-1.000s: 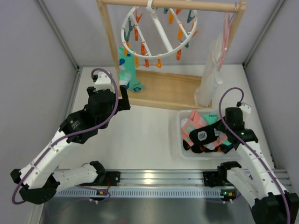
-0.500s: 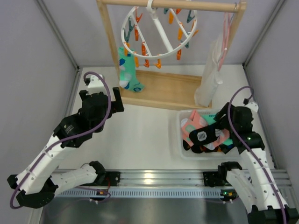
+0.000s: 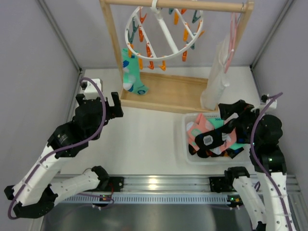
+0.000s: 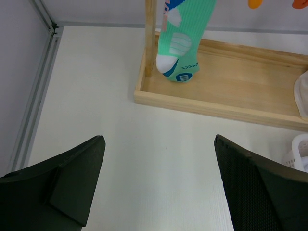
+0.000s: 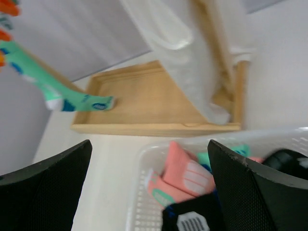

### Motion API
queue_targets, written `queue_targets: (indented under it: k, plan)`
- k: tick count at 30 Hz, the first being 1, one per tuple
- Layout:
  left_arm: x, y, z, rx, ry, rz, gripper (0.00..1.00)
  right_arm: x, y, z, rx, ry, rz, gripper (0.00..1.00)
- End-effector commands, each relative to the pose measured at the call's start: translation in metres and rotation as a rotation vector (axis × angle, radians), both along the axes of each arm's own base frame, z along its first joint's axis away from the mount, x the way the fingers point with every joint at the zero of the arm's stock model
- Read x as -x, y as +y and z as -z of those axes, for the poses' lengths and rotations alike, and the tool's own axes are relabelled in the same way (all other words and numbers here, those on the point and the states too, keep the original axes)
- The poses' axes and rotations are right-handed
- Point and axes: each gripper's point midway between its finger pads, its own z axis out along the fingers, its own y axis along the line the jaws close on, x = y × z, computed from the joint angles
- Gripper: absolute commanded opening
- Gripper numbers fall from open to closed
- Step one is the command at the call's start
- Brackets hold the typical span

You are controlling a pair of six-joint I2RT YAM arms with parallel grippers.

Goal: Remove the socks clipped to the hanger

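Observation:
My left gripper needs to go outward and down past the near corner of the tray and close on the teal-mint sock's toe end (image 3: 138, 87) (image 4: 182, 70), because it hangs free over the tray.
The hanger (image 3: 161, 33), a white ring with orange and teal pins, hangs from the rack's top bar. One teal-mint sock (image 3: 130, 72) (image 4: 180, 43) (image 5: 53, 94) is clipped to its left side, toe down over the wooden tray. Pink socks (image 3: 195, 132) (image 5: 187, 173) and a black sock with a white mark (image 3: 208, 140) (image 5: 192, 219) lie in the white basket (image 3: 185, 139) (image 5: 139, 192). My left gripper (image 3: 98, 98) (image 4: 159, 183) is open over bare table, short of the tray's left corner. My right gripper (image 3: 230, 120) (image 5: 149, 187) is open and empty above the basket's right side.
The wooden rack frame (image 3: 163, 96) stands across the back with its tray base. A long white garment (image 3: 216, 82) (image 5: 187, 53) hangs at its right end from a thin pink hanger (image 3: 234, 33). Grey walls close in on both sides.
My right gripper has opened and drawn back to the right and upward from the basket. My left arm has slid left and slightly to the front, away from the rack's left post.

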Motion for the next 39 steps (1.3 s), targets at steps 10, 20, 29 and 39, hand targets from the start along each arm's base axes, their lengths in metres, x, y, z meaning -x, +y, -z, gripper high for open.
queue_targets:
  k: [10,20,29,39]
  plan:
    - [-0.007,-0.017,0.006,0.057,-0.013,0.036,0.99,-0.02,0.154,-0.055,0.044,-0.294,-0.641,0.99]
    - [-0.104,-0.065,0.047,0.334,0.007,0.157,0.99,0.019,0.176,-0.055,0.046,-0.343,-0.765,1.0]
    - [-0.176,-0.03,0.097,0.317,-0.211,0.307,0.98,0.067,0.165,-0.041,0.08,-0.41,-0.883,1.0]
    - [-0.231,-0.036,0.137,0.335,-0.161,0.413,0.98,0.09,0.175,-0.029,0.121,-0.409,-1.039,1.0]
